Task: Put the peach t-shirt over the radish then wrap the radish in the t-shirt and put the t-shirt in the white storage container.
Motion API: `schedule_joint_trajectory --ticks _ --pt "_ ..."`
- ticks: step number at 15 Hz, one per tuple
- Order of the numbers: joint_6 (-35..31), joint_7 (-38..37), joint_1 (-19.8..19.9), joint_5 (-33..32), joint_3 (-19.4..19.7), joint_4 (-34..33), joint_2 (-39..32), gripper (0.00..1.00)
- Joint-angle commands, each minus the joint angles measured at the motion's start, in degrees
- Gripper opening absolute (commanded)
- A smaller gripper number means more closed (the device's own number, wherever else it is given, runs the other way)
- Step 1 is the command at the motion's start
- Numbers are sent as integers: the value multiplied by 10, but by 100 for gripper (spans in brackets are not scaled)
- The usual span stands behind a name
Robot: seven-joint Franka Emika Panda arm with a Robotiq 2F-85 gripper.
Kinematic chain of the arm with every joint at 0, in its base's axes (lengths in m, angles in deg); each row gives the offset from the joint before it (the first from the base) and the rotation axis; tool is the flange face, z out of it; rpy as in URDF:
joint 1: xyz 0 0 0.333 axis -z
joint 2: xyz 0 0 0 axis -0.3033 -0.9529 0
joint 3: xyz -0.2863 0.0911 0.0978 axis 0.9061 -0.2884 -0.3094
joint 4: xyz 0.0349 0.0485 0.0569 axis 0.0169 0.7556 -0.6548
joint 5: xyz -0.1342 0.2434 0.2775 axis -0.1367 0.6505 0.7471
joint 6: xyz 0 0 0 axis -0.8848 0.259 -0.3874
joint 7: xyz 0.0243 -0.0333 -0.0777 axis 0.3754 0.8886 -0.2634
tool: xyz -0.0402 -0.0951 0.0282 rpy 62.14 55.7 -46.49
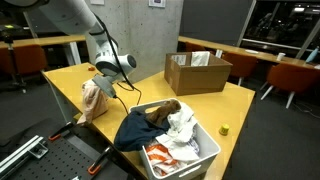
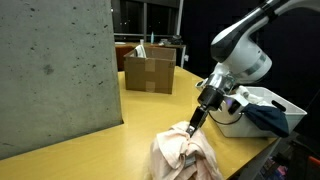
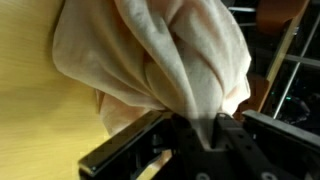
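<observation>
I should next lower my gripper, turning it upright, toward the yellow tabletop below the bunched t-shirt and release the shirt, as its lower folds already touch the table.
The peach t-shirt (image 1: 95,97) hangs bunched from my gripper (image 1: 105,84) at the near left part of the yellow table (image 1: 150,95). In an exterior view the t-shirt (image 2: 186,155) droops below the gripper (image 2: 196,118), its lower folds at the table top. In the wrist view the cloth (image 3: 160,50) fills the upper middle of the frame and a fold is pinched between the shut fingers (image 3: 195,125). The radish is hidden; I cannot tell whether it is inside the cloth. The white storage container (image 1: 210,150) stands at the table's front corner, holding clothes.
A dark blue garment (image 1: 140,127) drapes over the container's edge, with white and orange clothes (image 1: 175,140) inside. An open cardboard box (image 1: 196,72) stands at the back of the table. A small yellow object (image 1: 224,129) lies near the right edge. A grey concrete block (image 2: 55,70) stands close by.
</observation>
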Motion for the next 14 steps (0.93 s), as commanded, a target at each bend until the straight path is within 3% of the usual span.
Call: schedule_joint_trajectory --ticks 1,5,10,13,14 --pt "-77 -56 -47 -29 37 -9 5 5" --pt "-155 -138 -79 -101 50 -8 -10 5" --pt "-233 -324 -122 -295 83 15 -12 5" --pt "-235 -427 -136 -401 98 18 -15 5" --pt "-234 -460 -145 -431 107 19 -16 12"
